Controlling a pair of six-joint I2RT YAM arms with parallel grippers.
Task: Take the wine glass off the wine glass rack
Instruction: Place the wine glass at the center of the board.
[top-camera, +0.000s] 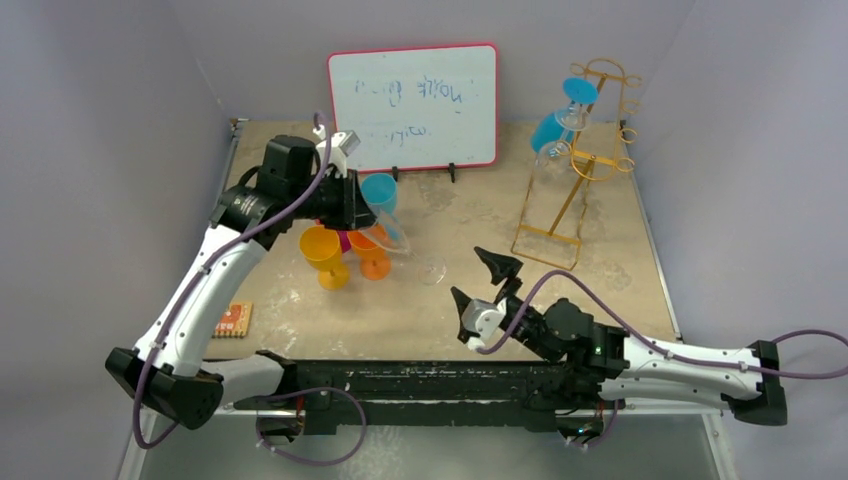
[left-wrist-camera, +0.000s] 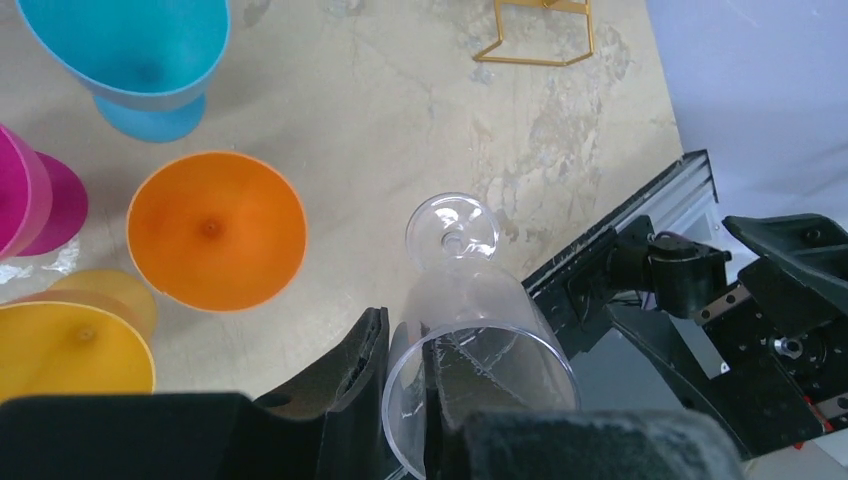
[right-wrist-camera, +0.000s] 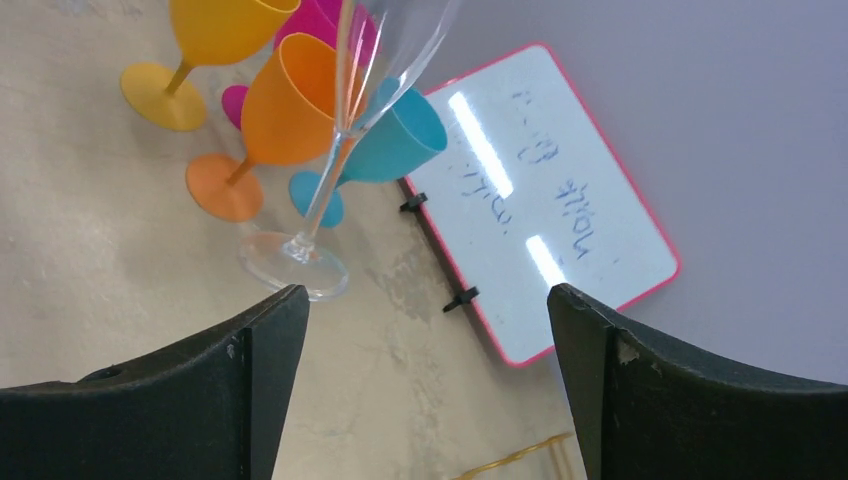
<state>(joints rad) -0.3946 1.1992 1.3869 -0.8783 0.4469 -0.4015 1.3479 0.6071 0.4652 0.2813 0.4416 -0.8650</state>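
Observation:
I will swing my left gripper over the bare tabletop (top-camera: 415, 236) (left-wrist-camera: 228, 95) beside the blue goblet, to the goblet's right in the top view, then lower the clear glass and let go.
The gold wire wine glass rack (top-camera: 583, 165) stands at the back right; a blue wine glass (top-camera: 562, 113) and a clear one (top-camera: 556, 152) hang on it. My left gripper (top-camera: 366, 214) (left-wrist-camera: 405, 390) is shut on the rim of a clear wine glass (top-camera: 408, 252) (left-wrist-camera: 478, 318), one finger inside the bowl and one outside. The glass is tilted, its foot (right-wrist-camera: 293, 265) low over the table's middle; I cannot tell whether it touches. My right gripper (top-camera: 484, 286) (right-wrist-camera: 425, 296) is open and empty, just right of that foot.
Orange (top-camera: 368, 250), yellow (top-camera: 324, 252), magenta and blue (top-camera: 379, 190) plastic goblets stand close beside the left gripper. A red-framed whiteboard (top-camera: 412, 93) stands at the back. A small orange block (top-camera: 232, 320) lies front left. The rack's base corner shows in the left wrist view (left-wrist-camera: 535, 45).

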